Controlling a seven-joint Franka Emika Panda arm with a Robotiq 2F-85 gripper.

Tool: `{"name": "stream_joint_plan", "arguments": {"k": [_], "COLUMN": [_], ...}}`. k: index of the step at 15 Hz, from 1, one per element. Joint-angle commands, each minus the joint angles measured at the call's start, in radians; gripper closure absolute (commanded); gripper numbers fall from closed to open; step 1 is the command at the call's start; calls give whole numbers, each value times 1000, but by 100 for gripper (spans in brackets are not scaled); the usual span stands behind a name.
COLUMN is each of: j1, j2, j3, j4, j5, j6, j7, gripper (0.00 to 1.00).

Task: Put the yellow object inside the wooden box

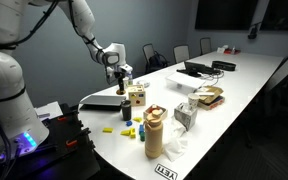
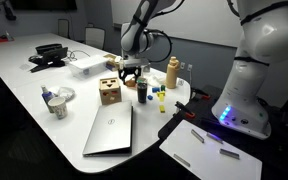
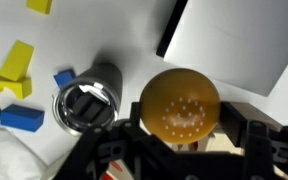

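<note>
My gripper carries the yellow object outward next, before it lowers and releases the object inside the open wooden box (image 1: 136,96).
My gripper (image 3: 181,128) is shut on the yellow object (image 3: 179,105), a round orange-yellow toy burger bun top with scattered pale dots. In the wrist view pale wood of the wooden box (image 3: 206,150) shows just under the bun, mostly hidden by it. In both exterior views the gripper (image 1: 121,72) (image 2: 131,70) hangs a little above the table by the small wooden box (image 1: 136,96) (image 2: 109,91), which has a few small blocks in it. I cannot tell from these whether the bun is exactly over the box opening.
A dark metal can (image 3: 84,100) (image 2: 142,90) stands next to the box. Yellow blocks (image 3: 19,65) and blue blocks (image 3: 22,117) lie nearby. A closed laptop (image 2: 109,130) (image 1: 102,99), a tall tan bottle (image 1: 154,130) (image 2: 172,72) and a brown tray (image 1: 209,97) are also on the table.
</note>
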Motion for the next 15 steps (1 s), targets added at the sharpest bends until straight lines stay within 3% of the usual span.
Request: {"name": "stream_joint_plan", "arguments": {"k": [1, 9, 15], "j1": [-25, -94, -84], "j2": [-15, 126, 272], "j3": [-29, -124, -212], "j4": [69, 257, 333], "j5": [-82, -186, -204], "j6": [-19, 35, 113], "j7": [30, 29, 51], "gripper": [47, 47, 47]}}
